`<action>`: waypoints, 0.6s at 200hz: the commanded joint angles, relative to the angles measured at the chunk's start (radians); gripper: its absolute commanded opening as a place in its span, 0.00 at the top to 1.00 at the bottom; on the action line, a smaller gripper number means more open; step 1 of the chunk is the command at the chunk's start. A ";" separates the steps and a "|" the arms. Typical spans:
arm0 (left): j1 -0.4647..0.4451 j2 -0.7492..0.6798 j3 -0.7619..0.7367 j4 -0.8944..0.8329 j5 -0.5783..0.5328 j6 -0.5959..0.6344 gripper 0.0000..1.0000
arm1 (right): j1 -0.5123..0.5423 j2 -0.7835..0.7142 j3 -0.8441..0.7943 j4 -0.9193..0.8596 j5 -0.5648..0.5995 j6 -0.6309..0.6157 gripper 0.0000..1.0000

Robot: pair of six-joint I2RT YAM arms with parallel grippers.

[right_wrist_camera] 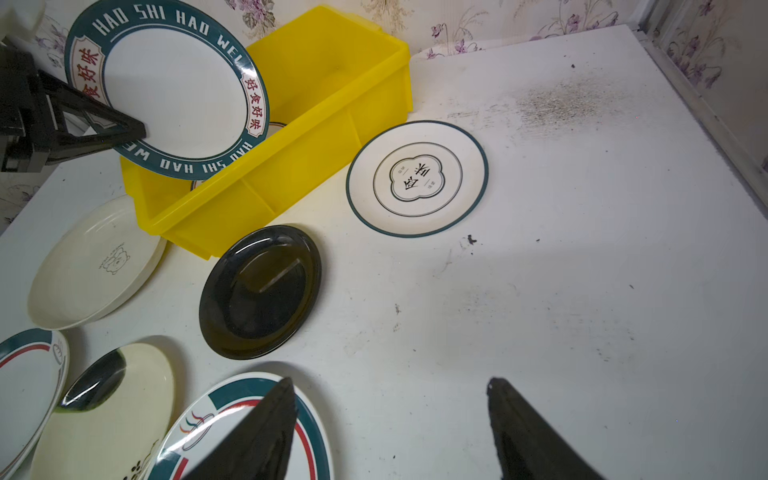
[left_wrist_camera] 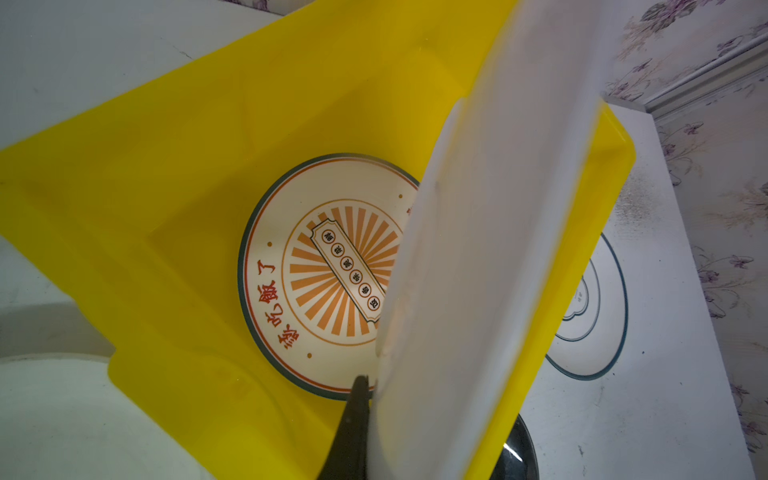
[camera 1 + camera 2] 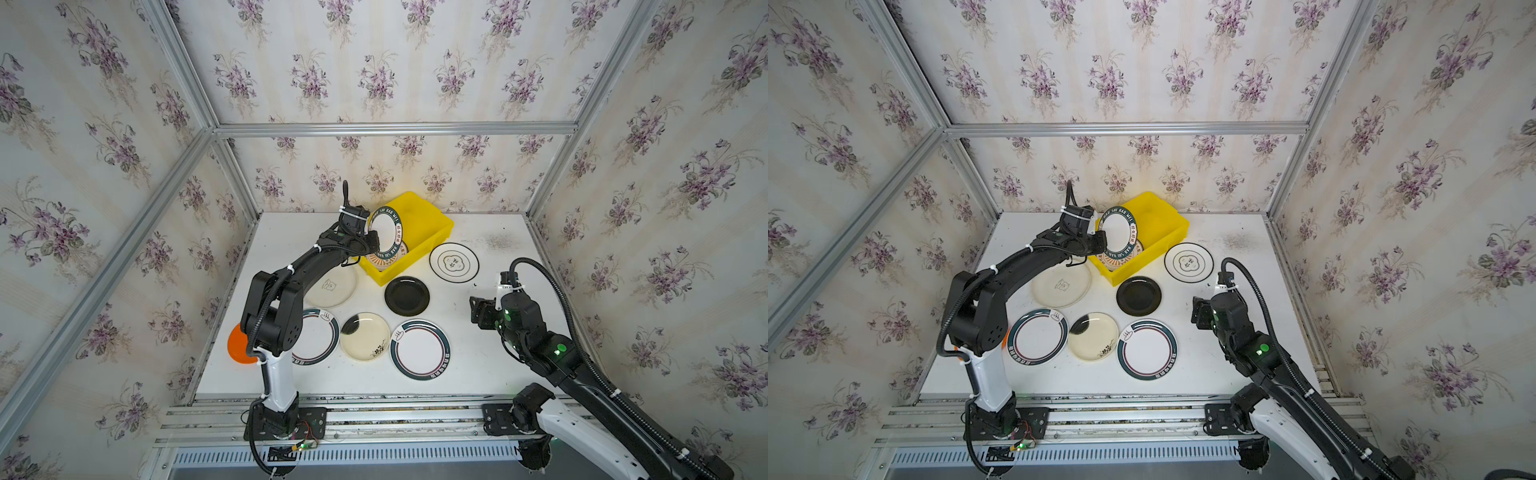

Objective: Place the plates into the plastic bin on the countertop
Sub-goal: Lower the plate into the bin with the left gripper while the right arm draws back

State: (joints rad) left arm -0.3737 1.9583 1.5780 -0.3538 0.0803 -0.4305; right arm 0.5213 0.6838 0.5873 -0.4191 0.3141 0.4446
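I need to lower my left gripper into the yellow plastic bin (image 3: 432, 224) next, onto the orange sunburst plate, and let go of the white plate's edge, because the plate is still above it.
My left gripper (image 3: 371, 242) (image 2: 373, 386) is shut on the edge of a white plate with a dark green rim (image 3: 384, 232) (image 1: 174, 83). It holds the plate tilted on edge over the near end of the yellow plastic bin (image 3: 432, 224) (image 2: 208, 166). An orange sunburst plate (image 2: 324, 274) lies flat inside the bin. On the countertop (image 3: 478, 365) lie a black plate (image 3: 406, 296), cream plates (image 3: 332, 286) (image 3: 365, 336), green-rimmed plates (image 3: 419, 350) (image 3: 316, 336), a thin-rimmed white plate (image 3: 454, 261) and an orange plate (image 3: 237, 345). My right gripper (image 3: 478, 311) (image 1: 390, 380) hangs open above bare countertop, empty.
Aluminium framing (image 3: 390, 129) and papered walls close in the back and both sides. A dark scuffed patch (image 3: 496, 241) marks the back right of the countertop. The left arm's elbow (image 3: 270, 316) stands over the orange plate and the leftmost green-rimmed plate.
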 commanded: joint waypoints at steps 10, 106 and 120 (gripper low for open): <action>-0.001 0.045 0.052 -0.063 0.019 0.028 0.94 | 0.001 -0.002 -0.009 -0.017 0.045 0.009 0.25; 0.005 0.088 0.076 -0.088 0.042 0.045 0.79 | 0.002 0.029 -0.006 -0.018 0.067 0.066 0.25; 0.007 0.088 0.082 -0.088 0.042 0.049 0.79 | 0.002 0.025 -0.007 -0.020 0.068 0.071 0.25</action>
State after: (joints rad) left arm -0.3679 2.0430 1.6455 -0.4484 0.1112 -0.4015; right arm 0.5217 0.7139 0.5800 -0.4431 0.3603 0.4965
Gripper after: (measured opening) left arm 0.210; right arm 0.754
